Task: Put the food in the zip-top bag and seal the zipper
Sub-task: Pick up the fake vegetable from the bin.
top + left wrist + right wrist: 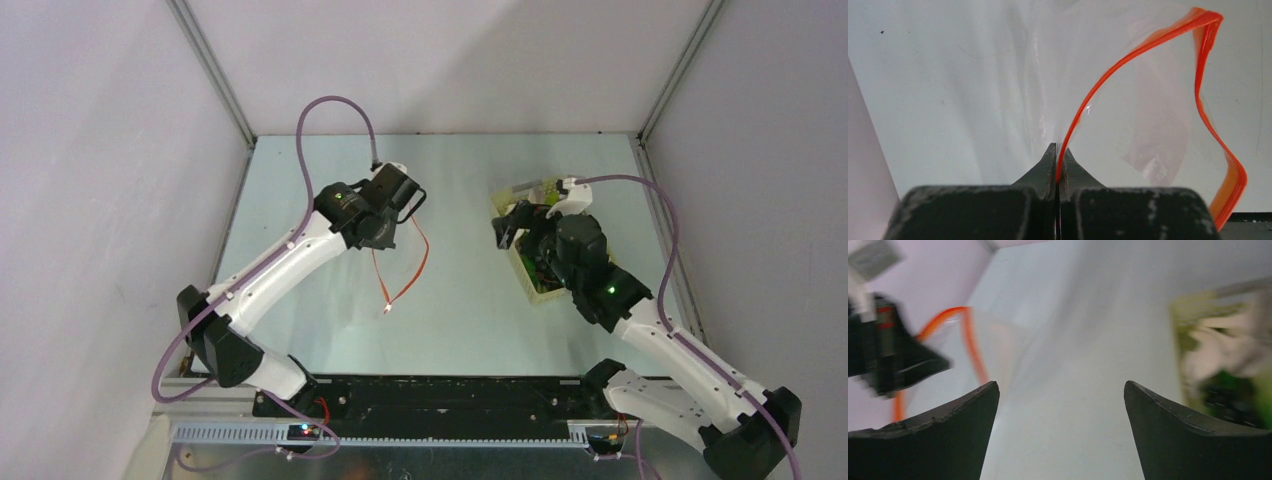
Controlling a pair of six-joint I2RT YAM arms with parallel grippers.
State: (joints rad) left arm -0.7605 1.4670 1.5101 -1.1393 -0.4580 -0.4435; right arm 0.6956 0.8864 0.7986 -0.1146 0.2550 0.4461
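Note:
I will turn my right gripper down and lower it onto the white food near the basket's grey handle [1243, 337], as the bag's opening gapes and the basket holds food.
My left gripper [395, 215] is shut on the orange-red zipper [1108, 80] of the clear zip-top bag [1148, 145] and holds it above the table, its mouth gaping in a loop. In the top view the zipper [410, 265] hangs below that gripper, with a small white spot at its lower end. My right gripper [1060, 387] is open and empty. In the top view it [508, 228] is at the left side of the pale yellow basket [545, 292]. The food [1220, 365] lies in that basket as blurred white and green shapes; single pieces cannot be told apart.
Grey walls with metal corner posts [215, 75] enclose the table on three sides. The right arm covers most of the basket in the top view. Bare tabletop [455, 300] lies between the bag and the basket.

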